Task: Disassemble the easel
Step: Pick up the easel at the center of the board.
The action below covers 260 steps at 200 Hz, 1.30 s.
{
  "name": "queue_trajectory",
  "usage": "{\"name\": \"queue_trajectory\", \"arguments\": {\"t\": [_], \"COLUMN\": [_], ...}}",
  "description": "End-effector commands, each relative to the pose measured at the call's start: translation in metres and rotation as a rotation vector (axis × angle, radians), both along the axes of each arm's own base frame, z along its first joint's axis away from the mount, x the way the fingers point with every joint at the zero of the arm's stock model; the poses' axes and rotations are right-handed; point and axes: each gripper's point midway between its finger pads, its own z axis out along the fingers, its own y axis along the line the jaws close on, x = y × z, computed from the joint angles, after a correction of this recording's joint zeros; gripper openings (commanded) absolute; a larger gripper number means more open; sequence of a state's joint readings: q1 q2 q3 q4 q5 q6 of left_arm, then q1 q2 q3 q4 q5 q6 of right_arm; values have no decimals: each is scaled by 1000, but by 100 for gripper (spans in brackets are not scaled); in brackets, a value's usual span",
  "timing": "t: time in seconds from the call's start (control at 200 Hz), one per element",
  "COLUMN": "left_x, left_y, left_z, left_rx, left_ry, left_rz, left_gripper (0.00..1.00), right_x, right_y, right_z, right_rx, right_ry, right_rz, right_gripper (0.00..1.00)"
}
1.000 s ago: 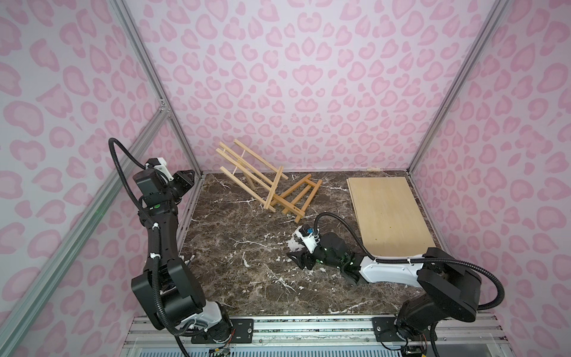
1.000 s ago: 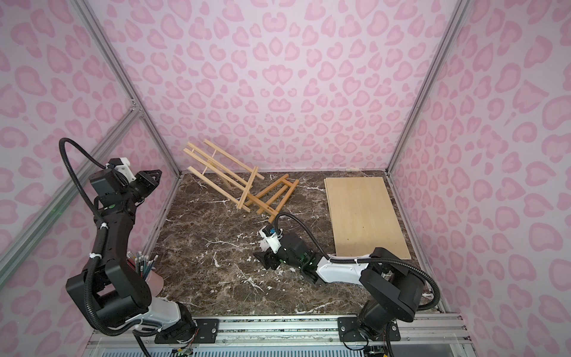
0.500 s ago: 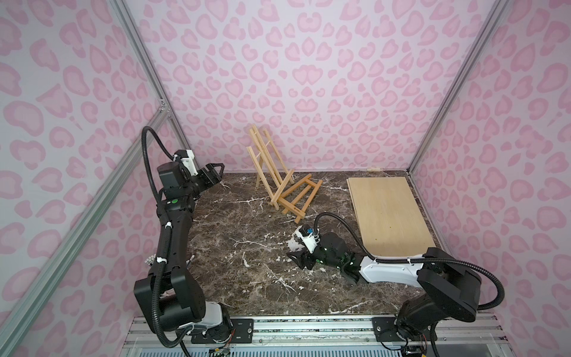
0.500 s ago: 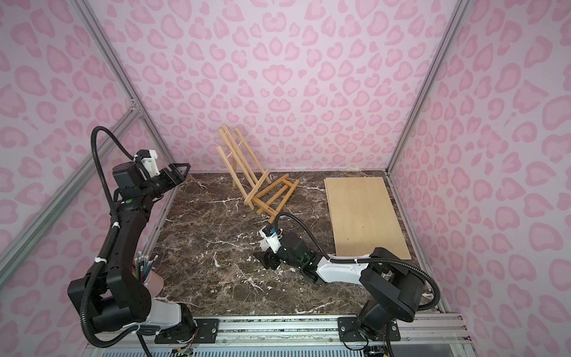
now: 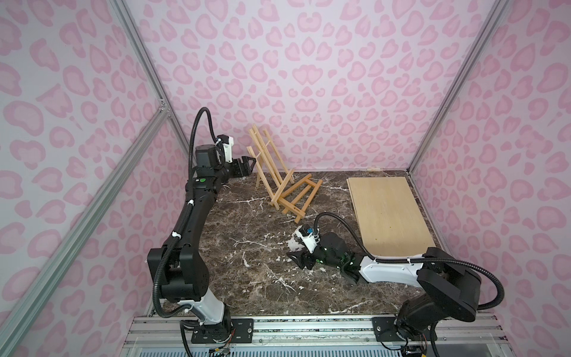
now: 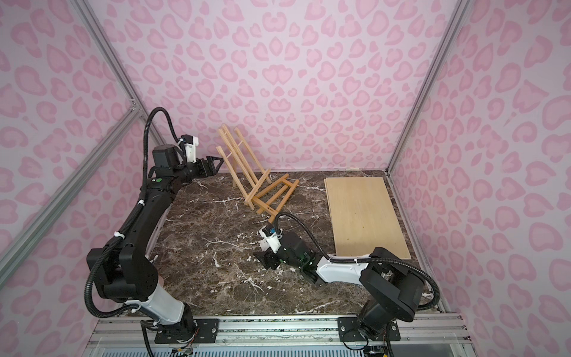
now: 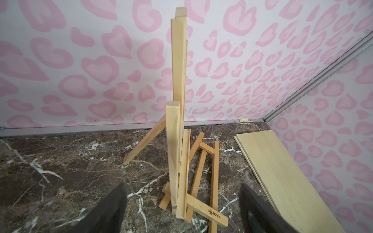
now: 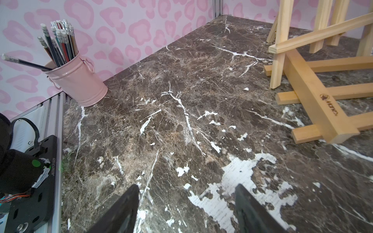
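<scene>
The upper end of the nearest outer leg (image 5: 251, 151) (image 7: 173, 111) stands free, so I will next move my left gripper outward to the easel, its open fingers around that end.
The wooden easel (image 5: 279, 182) (image 6: 251, 180) stands at the back middle of the marble table. Its tall pale frame (image 7: 177, 125) tilts up toward the back wall. Its darker lower frame (image 8: 308, 94), which bears a logo, lies flat on the table. My left gripper (image 5: 249, 165) (image 6: 216, 165) (image 7: 181, 193) hovers open just left of the tall frame, level with its upper half. The frame is ahead of the spread fingers, untouched. My right gripper (image 5: 293, 256) (image 6: 259, 256) (image 8: 186, 191) rests open and empty low over the table, in front of the easel.
A flat pale wooden board (image 5: 387, 213) (image 6: 366, 216) (image 7: 282, 171) lies at the right back of the table. A pink metal cup of pencils (image 8: 80, 80) stands at the table's left front edge by the wall. Pink patterned walls close in three sides.
My left arm has swung from the left wall over to the easel, and its jaws have opened. The easel's tall frame has tipped up more steeply. The right arm has stayed still.
</scene>
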State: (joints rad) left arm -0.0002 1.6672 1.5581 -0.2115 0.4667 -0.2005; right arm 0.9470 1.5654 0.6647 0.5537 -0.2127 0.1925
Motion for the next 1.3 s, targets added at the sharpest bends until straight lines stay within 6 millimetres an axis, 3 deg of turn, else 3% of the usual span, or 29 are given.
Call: {"name": "queue_trajectory", "arguments": {"t": [0.0, 0.16, 0.305, 0.69, 1.295], "left_x": [17, 48, 62, 69, 69], "left_y": [-5, -7, -2, -17, -20], "left_z": [4, -7, -8, 5, 11], "left_rx": [55, 55, 25, -46, -78], "left_ry": [-50, 38, 84, 29, 12], "left_rz": [-6, -5, 50, 0, -11], "left_gripper": [86, 76, 69, 54, 36], "right_x": [2, 1, 2, 2, 3], "right_y": [2, 3, 3, 3, 5], "right_z": [1, 0, 1, -1, -4], "right_rx": [9, 9, 8, 0, -4], "right_ry": [-3, -1, -5, -2, 5], "right_rz": [-1, 1, -1, 2, 4], "right_gripper": [75, 75, 75, 75, 75]}}
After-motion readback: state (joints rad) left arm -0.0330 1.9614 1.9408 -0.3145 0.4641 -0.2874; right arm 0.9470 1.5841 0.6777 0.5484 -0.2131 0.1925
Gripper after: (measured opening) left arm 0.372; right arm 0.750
